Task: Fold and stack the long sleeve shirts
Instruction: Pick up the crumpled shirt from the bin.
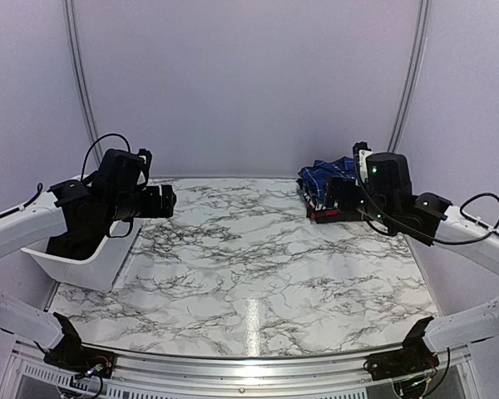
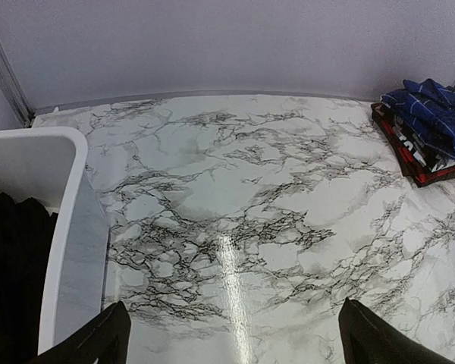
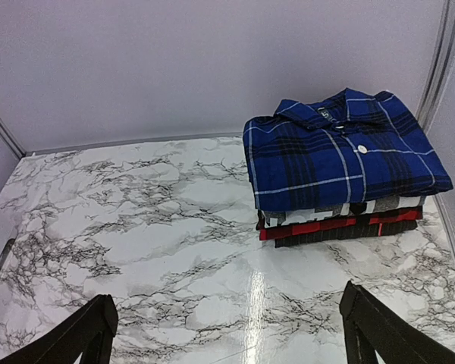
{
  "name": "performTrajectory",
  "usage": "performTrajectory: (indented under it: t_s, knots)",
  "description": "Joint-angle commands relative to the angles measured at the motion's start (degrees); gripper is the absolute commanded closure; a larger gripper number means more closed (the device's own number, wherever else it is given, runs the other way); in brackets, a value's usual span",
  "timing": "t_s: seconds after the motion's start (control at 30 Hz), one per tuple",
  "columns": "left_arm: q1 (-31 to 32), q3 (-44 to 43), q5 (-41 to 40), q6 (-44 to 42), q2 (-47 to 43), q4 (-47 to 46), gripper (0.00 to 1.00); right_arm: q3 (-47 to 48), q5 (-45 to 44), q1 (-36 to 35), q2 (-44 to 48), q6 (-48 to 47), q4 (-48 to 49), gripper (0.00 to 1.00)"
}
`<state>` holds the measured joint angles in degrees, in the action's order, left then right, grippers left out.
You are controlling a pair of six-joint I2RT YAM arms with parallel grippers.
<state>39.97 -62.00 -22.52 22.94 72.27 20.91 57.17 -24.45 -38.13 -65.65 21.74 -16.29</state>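
Observation:
I will next move my left gripper to the left in the top view and down past the basket's rim onto the black shirt (image 2: 14, 262), since it lies low inside the basket (image 2: 72, 220).
A stack of folded plaid shirts (image 3: 341, 152) lies at the back right of the marble table, with a blue-and-white one on top and a red one (image 3: 334, 226) lower down. The same stack (image 1: 320, 177) shows in the top view and in the left wrist view (image 2: 428, 125). A black shirt (image 2: 15, 265) lies bunched inside the white basket (image 2: 72, 220) on the left. My left gripper (image 2: 235, 322) hangs open above the table beside the basket, holding nothing. My right gripper (image 3: 229, 307) hangs open in front of the stack, apart from it.
The white basket (image 1: 91, 268) stands at the table's left edge, partly under my left arm (image 1: 108, 204). Pale walls close the back and both sides. A metal rail (image 1: 249, 359) runs along the near edge between the arm bases.

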Motion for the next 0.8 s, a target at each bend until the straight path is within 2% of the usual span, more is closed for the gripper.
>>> performTrajectory:
  t_s: [0.0, 0.23, 0.4, 0.6, 0.77]
  knots:
    - [-0.3, -0.1, 0.2, 0.0, -1.5, 0.4, 0.01, 0.1, 0.4, 0.2, 1.0, -0.8, 1.4, 0.01]
    - [-1.0, -0.1, -1.9, 1.3, -3.1, 1.4, 0.01, 0.3, 0.9, 0.2, 0.5, -2.0, 0.2, 0.02]
    - [-3.3, -2.4, -7.8, 4.7, -4.8, 7.8, 0.01, -0.3, 1.4, 0.3, 0.0, -3.7, 1.2, 0.01]
    - [-14.2, -7.0, -10.2, 10.6, -4.0, 18.0, 0.01, -0.8, 6.0, 0.4, -0.4, -6.5, 5.2, 0.01]
    - [-25.3, -4.8, -7.4, 13.2, -2.2, 21.0, 0.01, -0.7, 9.5, 0.3, -0.8, -8.6, 7.5, 0.02]
